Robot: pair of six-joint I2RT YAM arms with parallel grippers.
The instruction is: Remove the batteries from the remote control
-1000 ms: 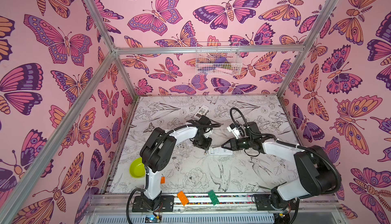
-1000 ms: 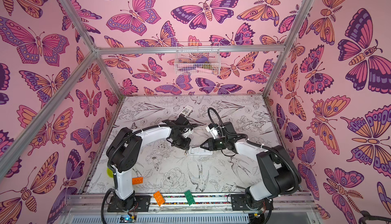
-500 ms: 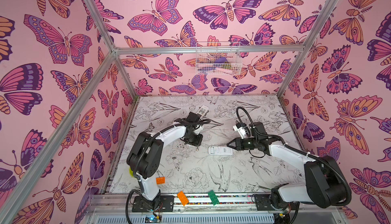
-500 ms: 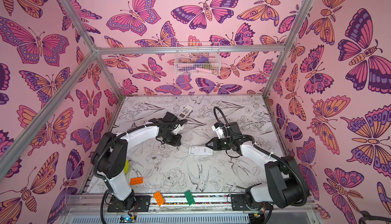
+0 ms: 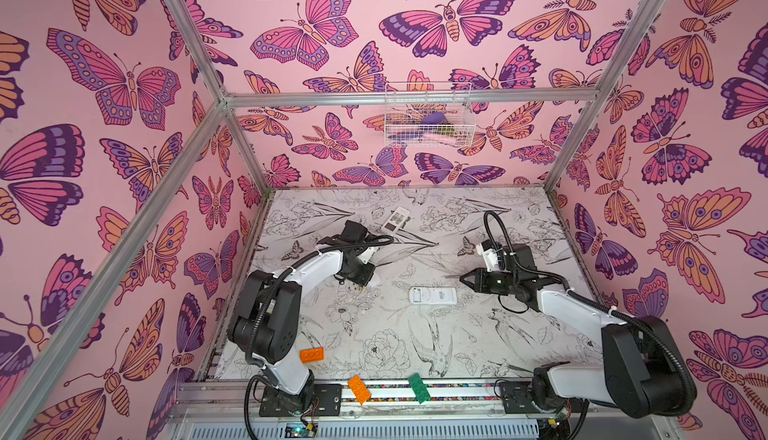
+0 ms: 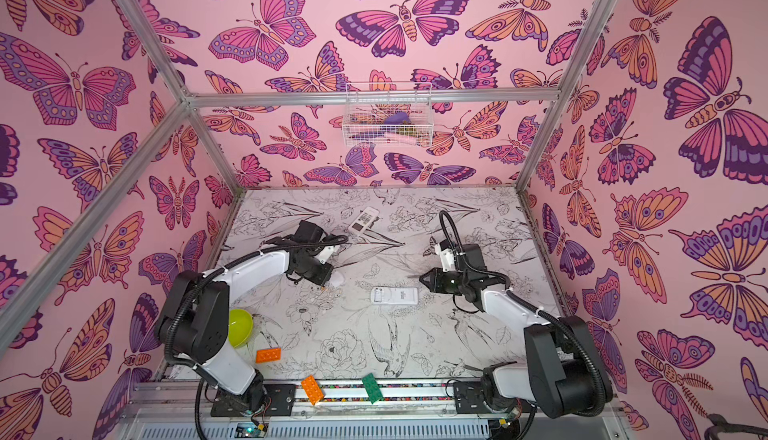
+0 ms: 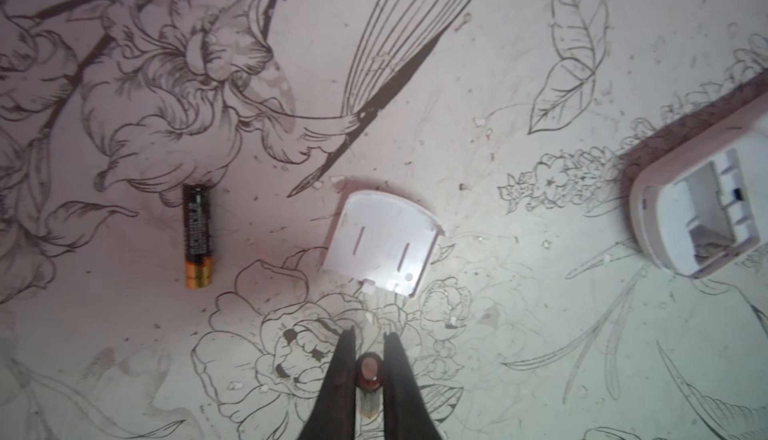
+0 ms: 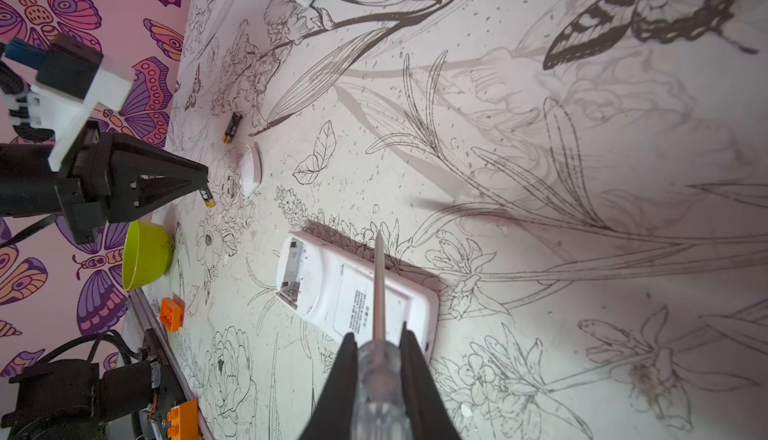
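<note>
I should move my left gripper toward the bare mat that shows between the loose battery and the white cover [image 7: 380, 242], then lower it there to let go of its battery.
The white remote control [image 5: 432, 295] [image 6: 394, 295] lies back up mid-table, its battery compartment [image 7: 702, 217] uncovered and white inside. My left gripper [image 7: 369, 334] [image 5: 360, 286] hangs left of the remote, shut on a battery [image 7: 369, 369] whose gold end pokes out [image 8: 208, 201]. Another of the batteries [image 7: 198, 236] [image 8: 231, 127] lies loose on the mat, beside the detached white cover [image 7: 380, 242] [image 8: 250, 169]. To the right of the remote, my right gripper [image 8: 376, 336] [image 5: 463, 279] is shut on a clear-handled screwdriver [image 8: 379, 284], its shaft pointing over the remote [image 8: 353, 292].
A second remote [image 5: 395, 219] lies near the back wall. A green bowl [image 6: 240, 327] sits by the left arm's base. Orange bricks [image 5: 311, 354] [image 5: 359, 389] and a green brick [image 5: 419, 388] lie along the front edge. A wire basket [image 5: 428, 119] hangs on the back wall.
Both grippers have drawn away from the remote: the left one moved left with a battery, the right one moved right with the screwdriver. The remote stays on the mat.
</note>
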